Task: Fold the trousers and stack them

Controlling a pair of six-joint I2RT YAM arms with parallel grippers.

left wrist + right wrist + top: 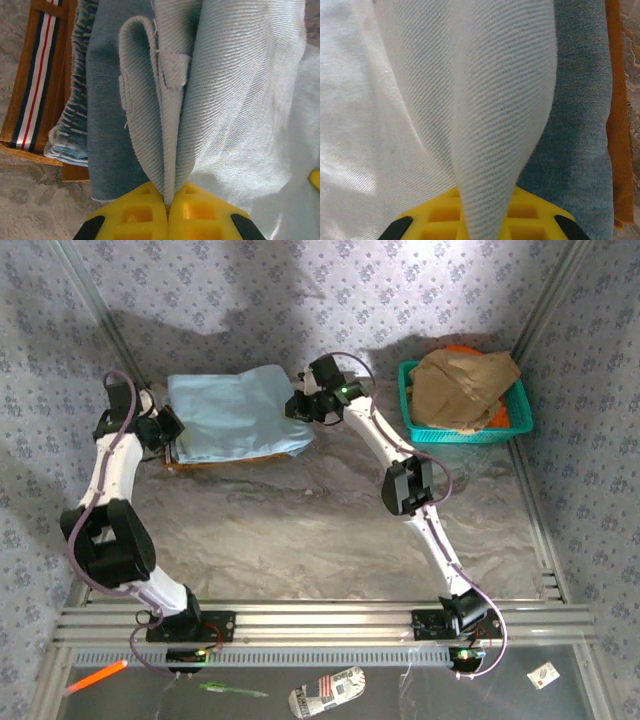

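Observation:
I need to carry the pinched fold in my right gripper away from my base over the denim garment [577, 110] before I open that gripper.
The pale sky-blue trousers [238, 412] lie folded into a rectangle at the back left of the table, on top of a darker denim garment [107, 135] and a tan-brown one [20, 90]. My left gripper [168, 430] is at the fold's left edge, shut on a pinched ridge of the trousers [170, 125], which rises between its yellow fingers [132, 212]. At the right edge my right gripper [305, 405] is shut on another raised fold of the trousers [495, 130], which drapes over its yellow fingers [535, 210].
A teal basket [520, 420] at the back right holds crumpled brown cloth [462, 385]. Patterned walls close in the back and sides. Bare marbled tabletop [290, 530] stretches between the stack and the arm bases.

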